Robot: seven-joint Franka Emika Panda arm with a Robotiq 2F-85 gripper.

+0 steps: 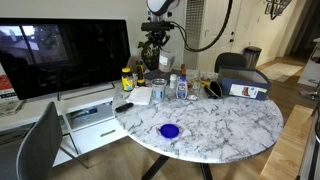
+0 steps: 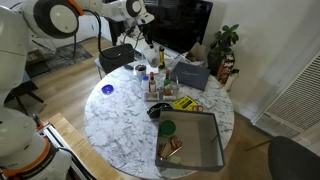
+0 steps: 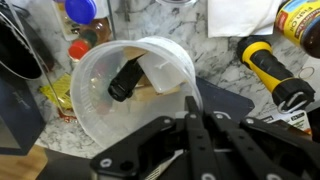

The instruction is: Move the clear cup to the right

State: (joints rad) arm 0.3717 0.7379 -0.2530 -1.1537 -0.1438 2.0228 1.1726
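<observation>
The robot's gripper should move back and down to release the cup's rim, because the bare marble [image 1: 194, 114] beside the blue lid is below the gripper and back from it.
The clear cup [image 3: 105, 115] fills the middle of the wrist view, seen from above: a frosted whitish tumbler with a dark cylindrical shape showing in or through it. My gripper [image 3: 198, 108] has its two black fingers drawn close together over the cup's right rim, with the wall pinched between them. In both exterior views the gripper [image 1: 160, 48] [image 2: 155, 58] hangs over the cluster of small bottles at the back of the round marble table [image 1: 225, 125]. The cup is hard to pick out there.
A blue-capped bottle [image 3: 82, 10], a red cap [image 3: 78, 48] and a yellow-and-black tool [image 3: 262, 60] crowd around the cup. A flat blue lid [image 1: 169, 130] lies on the table. A monitor [image 1: 65, 55], a grey box [image 1: 243, 85] and a metal tray [image 2: 215, 118] are nearby.
</observation>
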